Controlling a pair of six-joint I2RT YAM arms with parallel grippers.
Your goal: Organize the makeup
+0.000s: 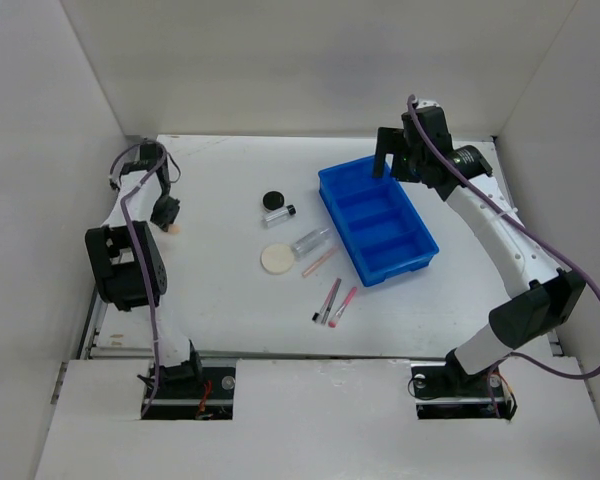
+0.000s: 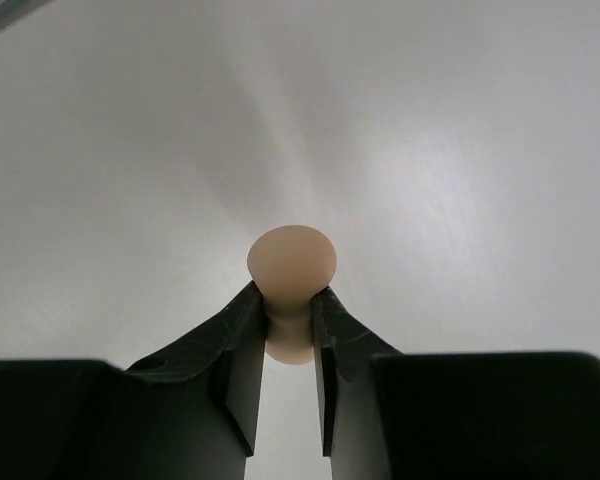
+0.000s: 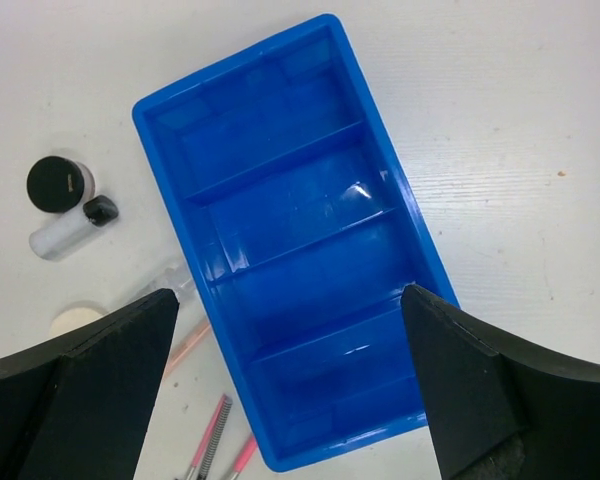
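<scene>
The sponge in my left gripper goes to the right in the top view next, across to the tray's empty far section, and my left gripper releases it there.
My left gripper is shut on a peach egg-shaped makeup sponge at the far left of the table. In the left wrist view the sponge sits pinched between the fingertips of the left gripper. My right gripper is open and empty, high above the blue tray; it also shows in the right wrist view. On the table lie a black round compact, a clear black-capped tube, a cream puff, a clear case and thin pink and dark pencils.
The blue tray has several compartments with nothing in them. In the right wrist view the compact, tube, puff and pencils lie left of it. White walls enclose the table on three sides.
</scene>
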